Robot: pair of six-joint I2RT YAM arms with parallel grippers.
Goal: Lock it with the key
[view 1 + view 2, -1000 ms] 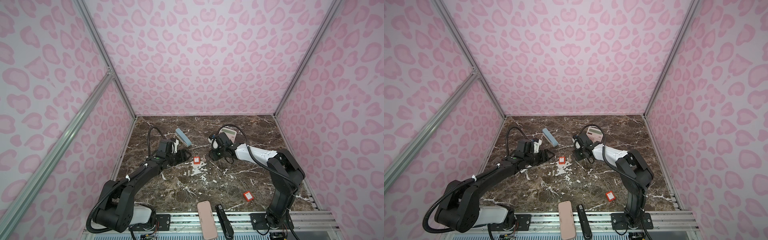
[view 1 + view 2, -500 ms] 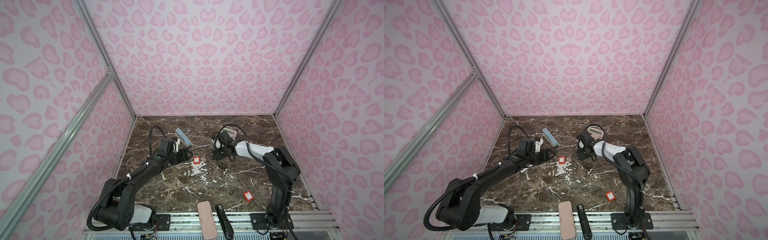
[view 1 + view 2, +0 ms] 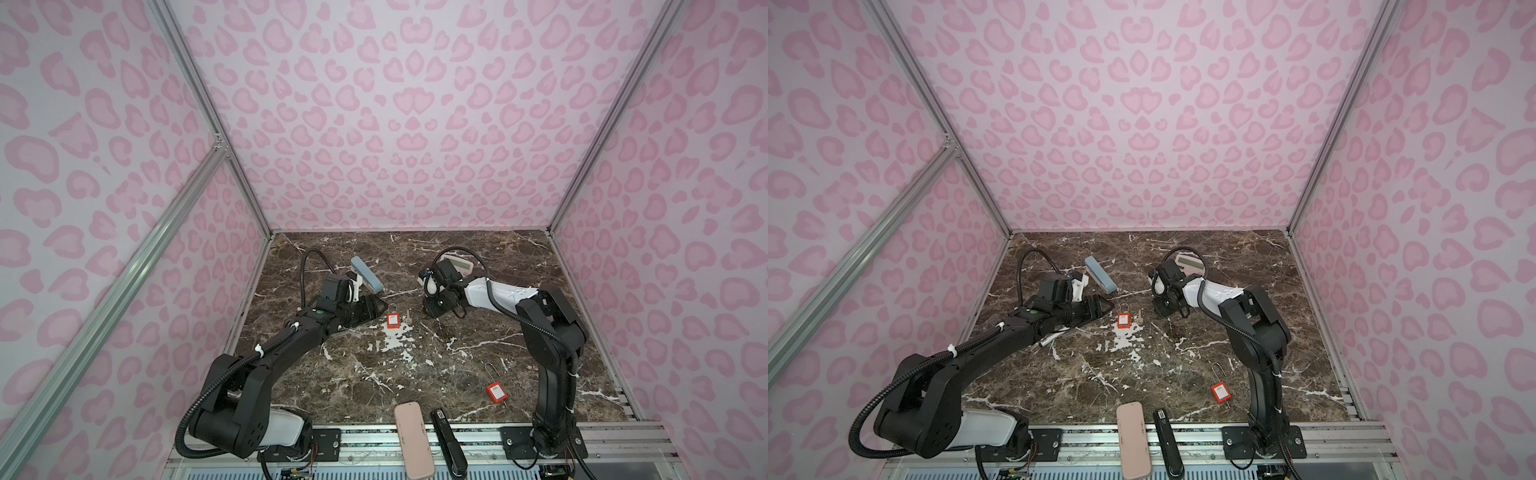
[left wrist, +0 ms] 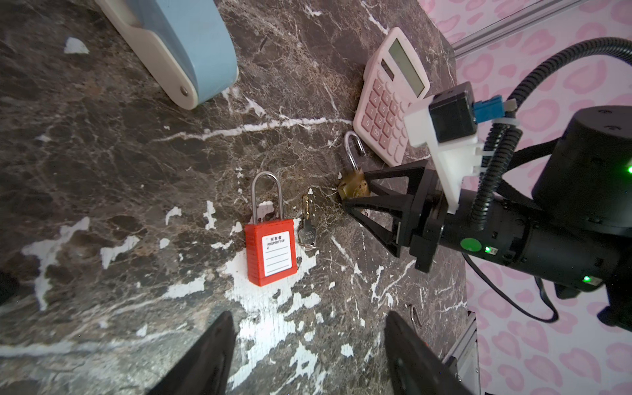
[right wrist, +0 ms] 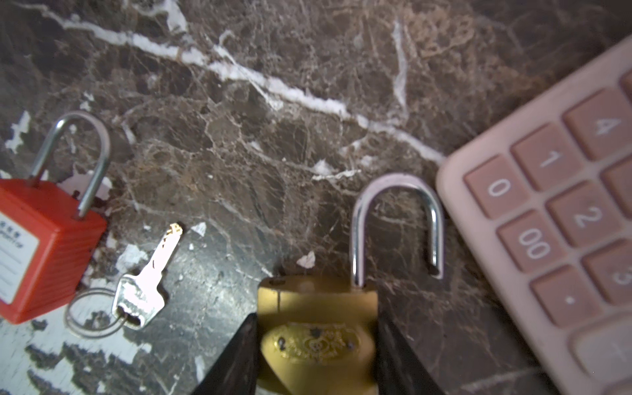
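Observation:
My left gripper will next move across toward the bare end of the padlock beyond the key and close there, because the brass padlock's body (image 4: 352, 185) sticks out from the right gripper's fingers.
A brass padlock (image 5: 316, 328) with its shackle swung open lies on the marble by the calculator. My right gripper (image 5: 316, 314) is shut on its body, one finger pressed to each side; in the left wrist view the right gripper (image 4: 355, 191) is low on the table. A silver key (image 5: 150, 284) on a ring lies loose beside a red padlock (image 5: 37, 253), whose shackle is closed. In both top views the key (image 3: 409, 318) rests between the two arms. My left gripper (image 4: 307, 318) hangs open and empty just short of the red padlock (image 4: 272, 251).
A pink calculator (image 3: 457, 266) sits right behind the right gripper. A blue and white case (image 3: 365, 274) lies behind the left gripper. Near the front are a second red padlock (image 3: 496, 391), a pink case (image 3: 413, 444) and a black bar (image 3: 446, 440).
The right gripper's jaws have closed in onto the brass padlock after settling lower on the table. The left arm has moved slightly to the right and toward the back.

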